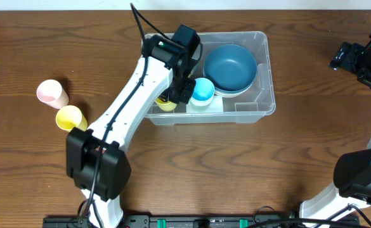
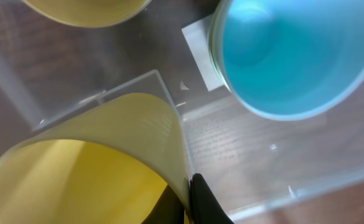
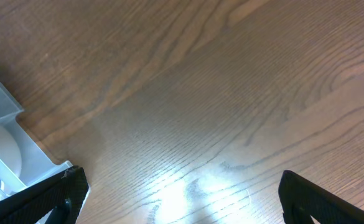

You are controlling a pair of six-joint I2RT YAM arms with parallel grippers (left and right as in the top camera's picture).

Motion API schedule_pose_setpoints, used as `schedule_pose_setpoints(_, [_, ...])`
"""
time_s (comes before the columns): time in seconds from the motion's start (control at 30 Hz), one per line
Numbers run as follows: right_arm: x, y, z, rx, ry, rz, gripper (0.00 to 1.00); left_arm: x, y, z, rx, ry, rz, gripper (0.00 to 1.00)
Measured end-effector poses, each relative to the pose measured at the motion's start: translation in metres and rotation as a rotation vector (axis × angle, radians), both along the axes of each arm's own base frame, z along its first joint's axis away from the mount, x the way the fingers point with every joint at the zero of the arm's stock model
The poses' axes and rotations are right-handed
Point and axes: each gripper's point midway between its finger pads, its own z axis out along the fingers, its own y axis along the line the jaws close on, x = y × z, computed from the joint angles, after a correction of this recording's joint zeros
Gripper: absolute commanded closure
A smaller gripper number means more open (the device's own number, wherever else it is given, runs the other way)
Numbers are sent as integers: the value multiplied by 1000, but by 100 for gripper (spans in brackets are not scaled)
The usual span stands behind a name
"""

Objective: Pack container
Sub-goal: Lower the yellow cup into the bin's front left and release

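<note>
The light blue cup (image 1: 203,90) leaves space in the container's near corner (image 1: 155,112) below. My left gripper should next turn, go down and let go of the yellow cup there.
The clear container (image 1: 261,104) stands at the middle back of the table. In it are a blue bowl (image 1: 229,66), a light blue cup (image 1: 203,90) and a yellow cup (image 1: 165,104). My left gripper (image 1: 180,90) reaches down into the container's left part. In the left wrist view the left gripper (image 2: 186,200) is shut on the yellow cup's (image 2: 94,162) wall, one finger inside and one outside. The light blue cup (image 2: 294,56) stands just beyond it, over the container's white label (image 2: 200,53). My right gripper (image 1: 341,59) hovers open at the far right, holding nothing.
A pink cup (image 1: 52,93) and another yellow cup (image 1: 70,118) lie on the table to the left. A second yellow rim (image 2: 85,9) shows at the top of the left wrist view. The right gripper (image 3: 185,205) sees bare wood and the container's corner (image 3: 1,143).
</note>
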Motion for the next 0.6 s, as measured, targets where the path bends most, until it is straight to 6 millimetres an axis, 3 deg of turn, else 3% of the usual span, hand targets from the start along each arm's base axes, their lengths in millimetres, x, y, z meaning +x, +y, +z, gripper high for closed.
schedule_pose_setpoints(0.33, [0,0,0,0,0,0,1,-2,1,-38,47,89,30,94])
schedule_pose_setpoints(0.6, [0,0,0,0,0,0,1,6,-3,-44,34,72,79,94])
